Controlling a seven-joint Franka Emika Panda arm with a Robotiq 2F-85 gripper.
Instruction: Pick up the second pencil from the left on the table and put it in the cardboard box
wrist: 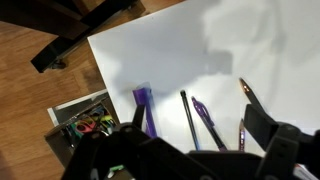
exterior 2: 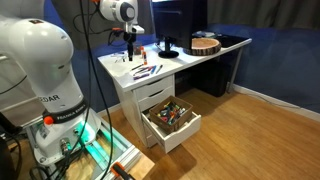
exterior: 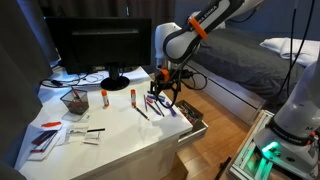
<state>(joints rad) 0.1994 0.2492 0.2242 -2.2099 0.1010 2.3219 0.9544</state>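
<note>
My gripper goes toward the right in the wrist view and down onto the thin dark pencil beside the brown-tipped one next, since it lies nearer one finger.
Several pens and pencils lie side by side on the white desk. The wrist view shows a wide purple pen, a thin black pencil, a purple pen and a brown-tipped pencil. They also show in both exterior views. My gripper is open and empty, hovering well above the row, its fingers either side of the black pencil and purple pen. A brownish cardboard box sits in the open drawer below the desk edge.
A dark mesh pen cup, two glue sticks and a monitor stand behind the pencils. The open drawer full of small items juts out under the desk edge. A round wooden piece sits on the far desk.
</note>
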